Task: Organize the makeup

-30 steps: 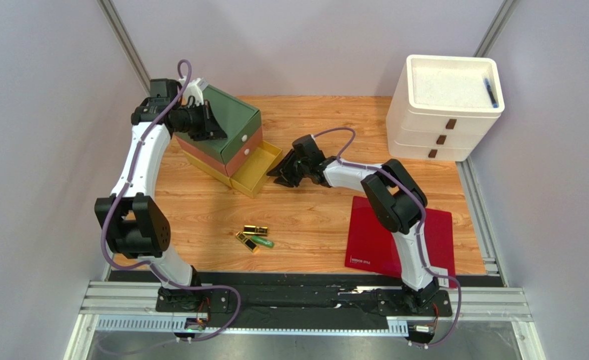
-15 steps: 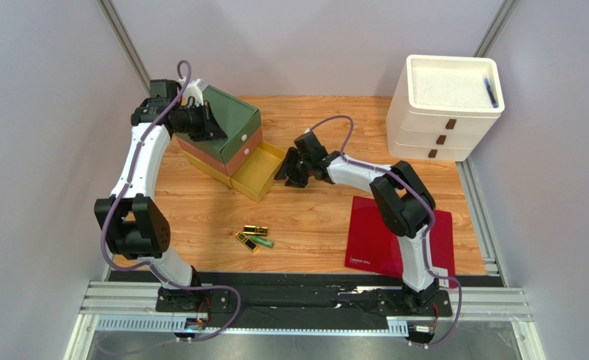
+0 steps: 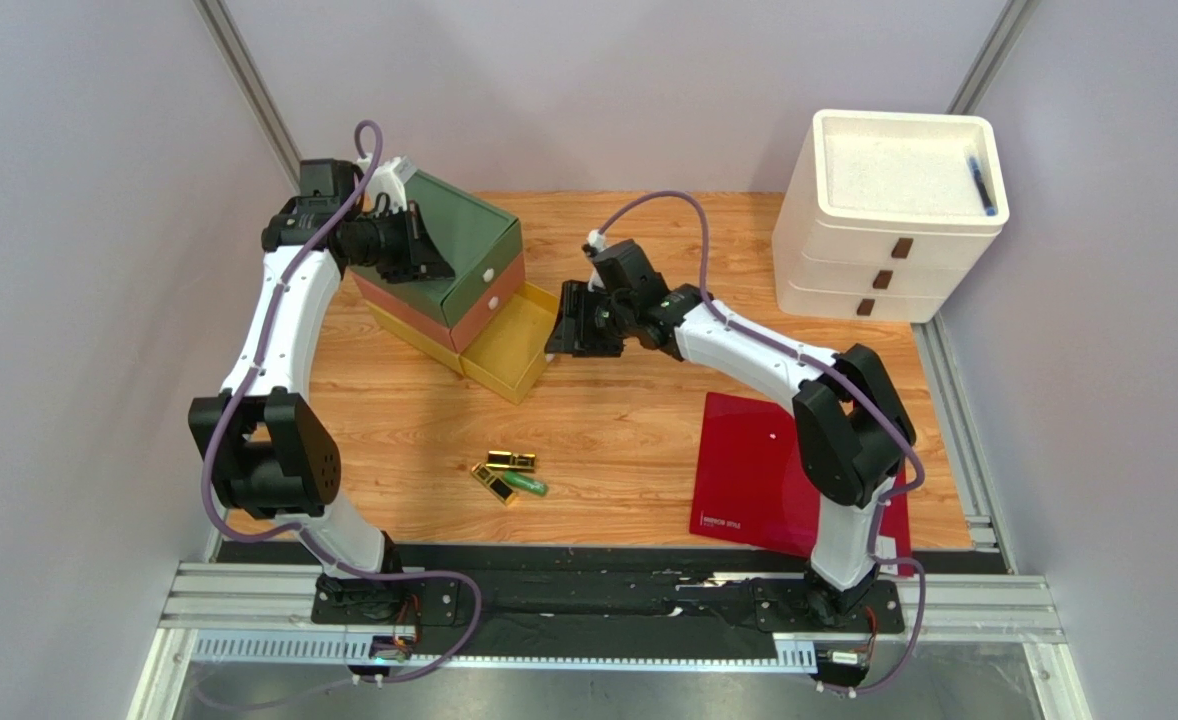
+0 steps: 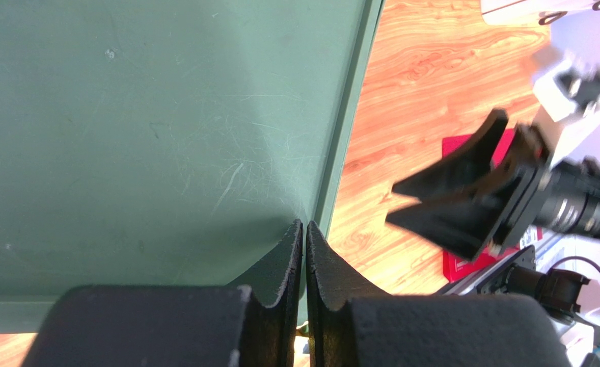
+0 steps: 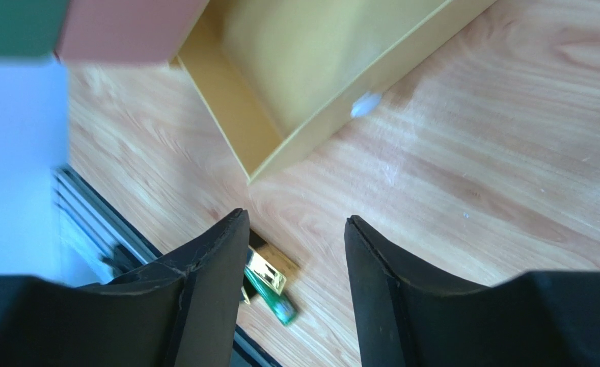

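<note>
I need to move my right gripper back and down onto the gold tube nearest the drawer next, because the tube is below my open fingers and back toward my base.
The makeup in view is a small cluster near the table's front: two gold lipstick tubes [image 3: 508, 462] and a green tube [image 3: 526, 485]. In the right wrist view a gold tube [image 5: 267, 270] and the green tube [image 5: 274, 298] lie low between the fingertips, far below them. My right gripper [image 3: 571, 329] [image 5: 295, 229] hangs open beside the pulled-out yellow drawer [image 3: 517, 345] [image 5: 311, 84], with nothing between its fingers. My left gripper [image 3: 404, 245] [image 4: 304, 229] is shut, tips resting on the green top of the drawer box [image 3: 468, 233] [image 4: 150, 130].
The drawer box has a green top, a salmon middle drawer and the yellow bottom drawer. A white three-drawer unit [image 3: 888, 210] with a blue pen on top stands at the back right. A flat red sheet [image 3: 768, 465] lies at the front right under the right arm.
My right gripper's jaws have widened and it has risen and shifted slightly back beside the yellow drawer, its arm stretching out. The left arm and the makeup have not moved.
</note>
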`<state>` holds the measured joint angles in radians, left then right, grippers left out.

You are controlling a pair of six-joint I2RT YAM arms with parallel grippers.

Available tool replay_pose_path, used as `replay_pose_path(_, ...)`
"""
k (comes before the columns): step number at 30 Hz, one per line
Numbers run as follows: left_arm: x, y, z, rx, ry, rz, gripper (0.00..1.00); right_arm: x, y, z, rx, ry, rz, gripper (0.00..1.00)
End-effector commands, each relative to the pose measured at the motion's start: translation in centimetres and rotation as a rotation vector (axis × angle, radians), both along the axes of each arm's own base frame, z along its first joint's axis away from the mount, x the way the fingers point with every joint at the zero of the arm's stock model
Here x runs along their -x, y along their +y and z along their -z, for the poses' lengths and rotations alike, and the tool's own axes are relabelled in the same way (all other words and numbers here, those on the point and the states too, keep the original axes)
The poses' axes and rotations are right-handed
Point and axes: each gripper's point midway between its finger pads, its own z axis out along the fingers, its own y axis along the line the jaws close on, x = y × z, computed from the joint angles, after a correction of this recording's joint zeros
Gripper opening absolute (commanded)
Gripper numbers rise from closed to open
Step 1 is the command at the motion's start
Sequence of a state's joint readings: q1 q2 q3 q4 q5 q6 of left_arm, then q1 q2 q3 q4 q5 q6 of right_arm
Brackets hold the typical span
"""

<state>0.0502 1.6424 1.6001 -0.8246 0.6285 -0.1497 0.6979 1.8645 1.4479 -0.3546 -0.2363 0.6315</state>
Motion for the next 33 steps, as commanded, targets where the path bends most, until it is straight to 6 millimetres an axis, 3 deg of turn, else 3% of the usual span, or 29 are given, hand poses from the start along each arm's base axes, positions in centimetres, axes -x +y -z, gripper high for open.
replay_pose_path(1,1.1,0.5,1.9,-0.02,0.074,-0.01,0.1,5.0,1.5,0.2,0.137,-0.075,-0.273,0.54)
replay_pose_path(2,1.1,0.5,2.1,-0.022,0.074,-0.008,0.1,6.7,2.2,0.4,0.165,-0.075,-0.331,0.55)
replay_pose_path(8,1.4,0.5,2.3,-0.019,0.079,-0.011,0.1,12.4,3.7,3.5,0.311,-0.108,-0.568,0.55)
replay_pose_path(14,1.8,0.5,2.6,-0.017,0.087,-0.01,0.1,15.2,4.5,6.1,0.421,-0.149,-0.686,0.55)
replay_pose_path(24,2.1,0.3,3.0,-0.005,0.094,-0.004,0.1,13.5,4.7,9.2,0.539,-0.198,-0.631,0.56)
replay_pose_path(33,2.1,0.1,2.8,-0.002,0.091,0.005,0.1,12.6,6.3,10.3,0.528,-0.204,-0.623,0.56)
